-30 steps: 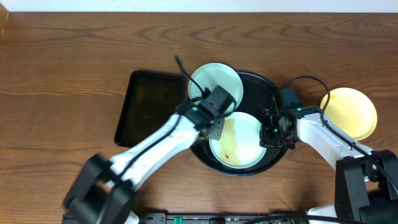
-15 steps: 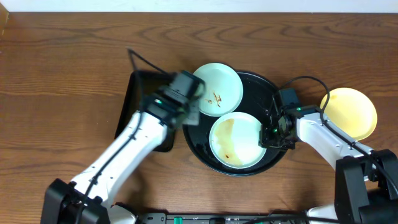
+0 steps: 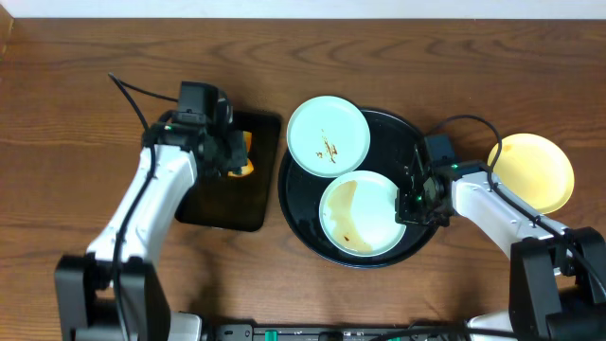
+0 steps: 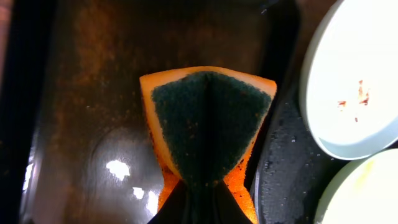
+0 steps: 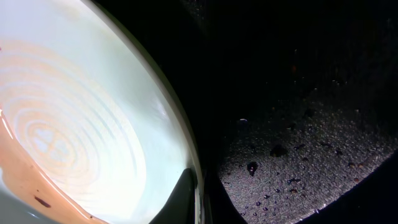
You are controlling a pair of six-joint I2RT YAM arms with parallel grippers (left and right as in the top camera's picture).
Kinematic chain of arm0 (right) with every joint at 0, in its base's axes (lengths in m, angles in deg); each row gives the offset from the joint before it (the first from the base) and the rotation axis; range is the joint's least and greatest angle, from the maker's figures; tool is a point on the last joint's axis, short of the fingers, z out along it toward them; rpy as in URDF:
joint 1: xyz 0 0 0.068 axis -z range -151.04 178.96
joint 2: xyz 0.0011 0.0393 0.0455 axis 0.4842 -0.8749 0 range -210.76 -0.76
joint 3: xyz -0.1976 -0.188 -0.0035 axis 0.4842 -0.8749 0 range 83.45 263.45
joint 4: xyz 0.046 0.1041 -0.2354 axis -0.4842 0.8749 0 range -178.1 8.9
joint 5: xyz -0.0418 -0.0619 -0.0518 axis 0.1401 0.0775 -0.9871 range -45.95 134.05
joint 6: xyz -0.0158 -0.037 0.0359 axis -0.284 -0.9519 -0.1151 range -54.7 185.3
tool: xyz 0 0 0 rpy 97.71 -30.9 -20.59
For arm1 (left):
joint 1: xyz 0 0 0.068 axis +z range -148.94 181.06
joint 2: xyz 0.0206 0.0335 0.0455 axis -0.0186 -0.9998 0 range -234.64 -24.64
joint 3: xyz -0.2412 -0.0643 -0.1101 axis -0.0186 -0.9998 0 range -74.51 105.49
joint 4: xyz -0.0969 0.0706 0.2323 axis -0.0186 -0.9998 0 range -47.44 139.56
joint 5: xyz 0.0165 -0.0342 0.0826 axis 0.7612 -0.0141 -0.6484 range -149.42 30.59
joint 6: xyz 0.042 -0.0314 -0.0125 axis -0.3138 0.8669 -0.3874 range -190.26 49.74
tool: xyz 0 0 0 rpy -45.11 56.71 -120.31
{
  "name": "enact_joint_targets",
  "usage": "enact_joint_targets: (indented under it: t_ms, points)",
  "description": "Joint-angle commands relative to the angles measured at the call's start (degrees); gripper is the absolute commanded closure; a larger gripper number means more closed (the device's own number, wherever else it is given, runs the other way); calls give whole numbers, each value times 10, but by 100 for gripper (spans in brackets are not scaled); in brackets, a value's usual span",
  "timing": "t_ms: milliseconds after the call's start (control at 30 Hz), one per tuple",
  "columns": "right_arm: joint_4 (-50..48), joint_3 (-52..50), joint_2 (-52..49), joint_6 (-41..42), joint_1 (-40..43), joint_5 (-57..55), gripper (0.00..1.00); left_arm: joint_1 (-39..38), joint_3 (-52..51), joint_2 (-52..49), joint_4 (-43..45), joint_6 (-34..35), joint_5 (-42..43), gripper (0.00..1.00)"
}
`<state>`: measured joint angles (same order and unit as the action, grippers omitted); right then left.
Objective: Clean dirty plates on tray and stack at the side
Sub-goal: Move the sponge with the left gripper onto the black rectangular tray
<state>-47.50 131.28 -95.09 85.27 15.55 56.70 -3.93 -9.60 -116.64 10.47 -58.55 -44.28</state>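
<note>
I should next lower the sponge with my left gripper onto the rectangular black tray's bottom near the round tray and release it, as that wet surface is clear below.
A pale mint plate with small brown specks rests on the upper left of the round black tray. A second pale plate, smeared with brown sauce, lies in the tray's front. A pale yellow plate sits on the bare wood at the right. My right gripper is shut on the smeared plate's right rim; the rim runs between its jaws in the right wrist view, beside the plate. My left gripper is shut on the teal-and-orange sponge, which is pinched and folded.
A rectangular black tray, wet and brown-stained, lies left of the round tray, under my left gripper. The specked plate shows at the right of the left wrist view. Water drops dot the round tray's floor.
My left arm has swung left from over the round tray to over the rectangular tray, carrying the sponge. The right arm and the plates have not moved.
</note>
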Motion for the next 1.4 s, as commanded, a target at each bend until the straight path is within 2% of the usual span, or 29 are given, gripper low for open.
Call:
enact_joint_targets:
  t_ms: [0, 100, 200, 267, 367, 500, 567, 667, 733, 867, 1033, 1367]
  points:
    - [1, -19, -23, -3, -3, -48, 99, 38, -11, -48, 10, -33, 97, 92]
    - [1, -19, -23, -3, -3, -48, 99, 63, -11, -90, 22, -46, 163, 92]
    - [1, -19, -23, -3, -3, -48, 99, 79, -11, -130, 25, -50, 166, 92]
    - [1, -19, -23, -3, -3, -48, 99, 86, -11, -152, 23, -53, 126, 92]
    - [2, -19, -23, -3, -3, -47, 99, 91, -11, -165, 14, -35, 14, 92]
    - [4, -19, -23, -3, -3, -47, 99, 89, -10, -158, 16, -9, -2, 92]
    - [3, -19, -23, -3, -3, -47, 99, 83, -9, -156, 21, -1, 24, 92]
    - [3, -19, -23, -3, -3, -47, 99, 67, -9, -156, 27, -9, 138, 92]
    - [3, -19, -23, -3, -3, -47, 99, 47, -9, -156, 33, -9, 173, 92]
    - [4, -19, -23, -3, -3, -47, 99, 2, -9, -156, 47, -10, 150, 91]
    - [4, -19, -23, -3, -3, -47, 99, -30, -9, -156, 49, -9, 75, 91]
    - [8, -19, -23, -3, -3, -47, 99, -27, -9, -156, 107, 17, 49, 91]
